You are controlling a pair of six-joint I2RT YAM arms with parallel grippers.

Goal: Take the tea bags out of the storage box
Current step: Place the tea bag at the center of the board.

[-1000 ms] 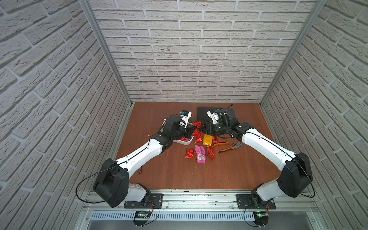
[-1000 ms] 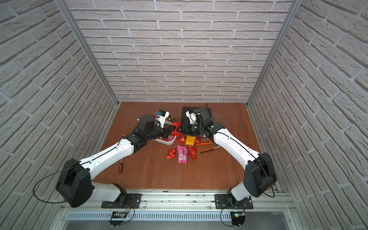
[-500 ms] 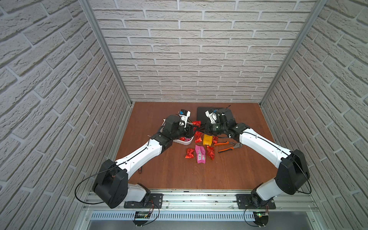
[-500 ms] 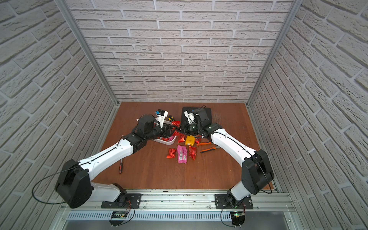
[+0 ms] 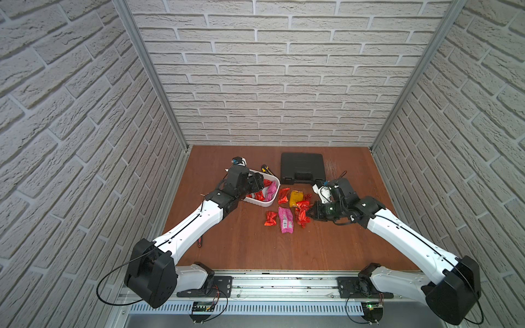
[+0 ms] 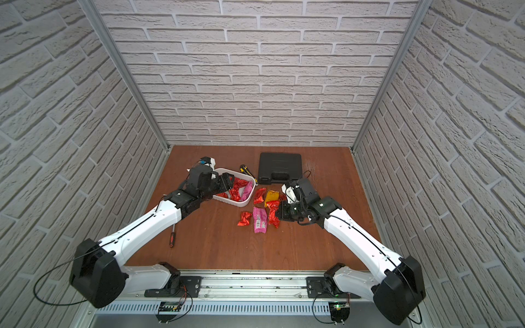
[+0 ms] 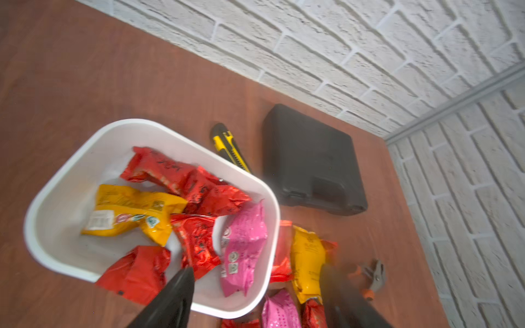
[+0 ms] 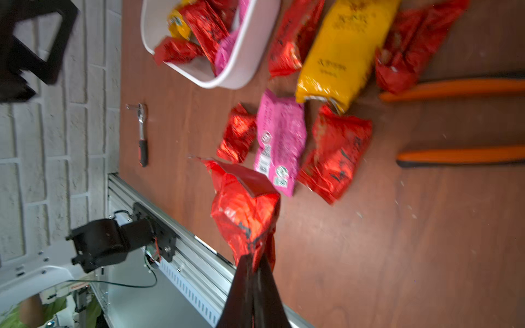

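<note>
The red tea bag will go on bare tabletop below and back from it, clear of the loose bags, as my right gripper draws back, lowers and releases it.
The white storage box stands left of the table's middle and holds several tea bags: red ones, a yellow one and a pink one. My left gripper hovers open over the box's near end, nothing between its fingers. More tea bags lie on the table beside the box: red, pink and yellow. My right gripper is shut on a red tea bag, which hangs above those loose bags.
A black hard case lies at the back, with a yellow utility knife between it and the box. Orange-handled pliers lie under my right arm. A ratchet wrench lies at the front left, by my left arm.
My left gripper has opened over the box. My right gripper has shut on a red tea bag and drawn back from the box toward the front right, carrying it.
</note>
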